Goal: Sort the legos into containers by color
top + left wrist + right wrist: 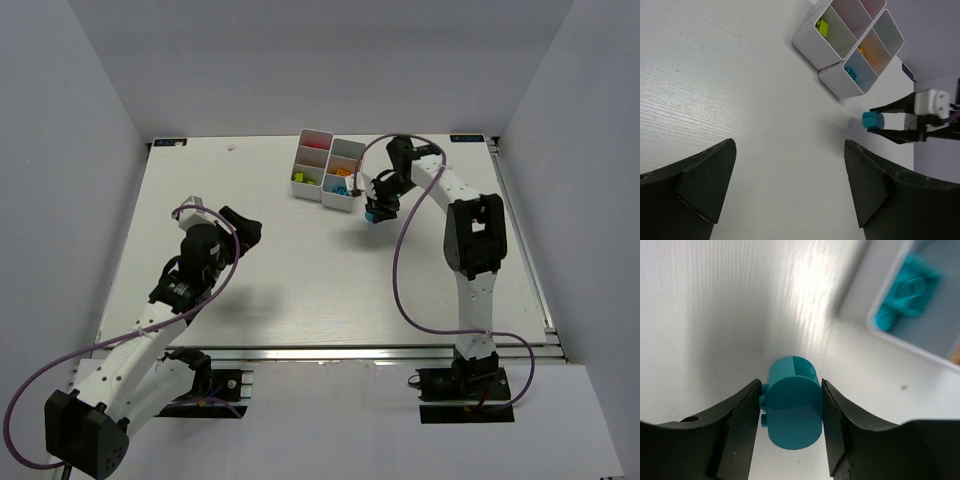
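The bin of matching cyan bricks is to the left in the top view. My right gripper should next go up, cross the bin's rim and release the cyan-blue brick inside.
My right gripper is shut on a cyan-blue rounded brick, held just right of and in front of the white containers. In the right wrist view the brick sits between both fingers, above the white table. The nearest bin holds other cyan bricks. The left wrist view shows the containers with a lime brick, a cyan brick and an orange brick in separate bins, and the held brick. My left gripper is open and empty over bare table.
White walls enclose the table on the left, back and right. A metal rail runs along the near edge. Purple cables loop off both arms. A small white speck lies near the back edge.
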Motion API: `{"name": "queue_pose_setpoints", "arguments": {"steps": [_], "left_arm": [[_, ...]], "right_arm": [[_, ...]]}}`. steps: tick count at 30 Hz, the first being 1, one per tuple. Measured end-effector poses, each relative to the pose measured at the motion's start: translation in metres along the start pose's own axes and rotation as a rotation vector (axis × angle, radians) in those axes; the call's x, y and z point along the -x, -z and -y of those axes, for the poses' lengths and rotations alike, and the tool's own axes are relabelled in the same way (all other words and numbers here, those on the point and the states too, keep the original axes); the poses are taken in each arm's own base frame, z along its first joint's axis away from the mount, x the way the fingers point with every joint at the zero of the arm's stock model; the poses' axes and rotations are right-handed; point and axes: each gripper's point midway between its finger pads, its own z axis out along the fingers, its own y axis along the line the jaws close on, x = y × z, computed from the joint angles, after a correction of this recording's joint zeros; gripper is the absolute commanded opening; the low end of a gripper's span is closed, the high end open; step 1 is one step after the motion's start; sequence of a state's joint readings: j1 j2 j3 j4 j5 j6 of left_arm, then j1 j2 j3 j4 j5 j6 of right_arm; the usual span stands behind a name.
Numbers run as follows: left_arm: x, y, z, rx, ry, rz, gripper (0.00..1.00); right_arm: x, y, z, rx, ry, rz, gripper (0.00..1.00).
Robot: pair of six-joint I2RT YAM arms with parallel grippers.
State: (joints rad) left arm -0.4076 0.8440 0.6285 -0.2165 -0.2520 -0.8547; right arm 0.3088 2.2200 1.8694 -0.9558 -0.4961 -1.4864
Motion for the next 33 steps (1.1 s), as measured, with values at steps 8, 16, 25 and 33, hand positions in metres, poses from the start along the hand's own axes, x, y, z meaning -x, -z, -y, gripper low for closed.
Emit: {"name": "queue_pose_setpoints", "arguments": {"steps": [8, 16, 25, 33], "left_arm": [[-0.001, -0.003, 0.000, 0.003, -0.001, -0.003, 0.98], [-0.004, -0.005, -0.002, 0.011, -0.004, -0.010, 0.98], [-0.003, -0.005, -0.002, 0.010, -0.004, -0.009, 0.98], [-0.003, -0.005, -0.002, 0.010, -0.004, -0.009, 0.98]], "right_arm": [[0.094, 0.062, 0.036, -0.261, -0.219, 0.301, 0.07], [0.140, 0.066, 0.077, -0.467, -0.520, 0.453, 0.11], [0.147, 0.034, 0.098, -0.524, -0.584, 0.451, 0.23], [0.117, 0.011, 0.099, -0.534, -0.606, 0.362, 0.37]]}}
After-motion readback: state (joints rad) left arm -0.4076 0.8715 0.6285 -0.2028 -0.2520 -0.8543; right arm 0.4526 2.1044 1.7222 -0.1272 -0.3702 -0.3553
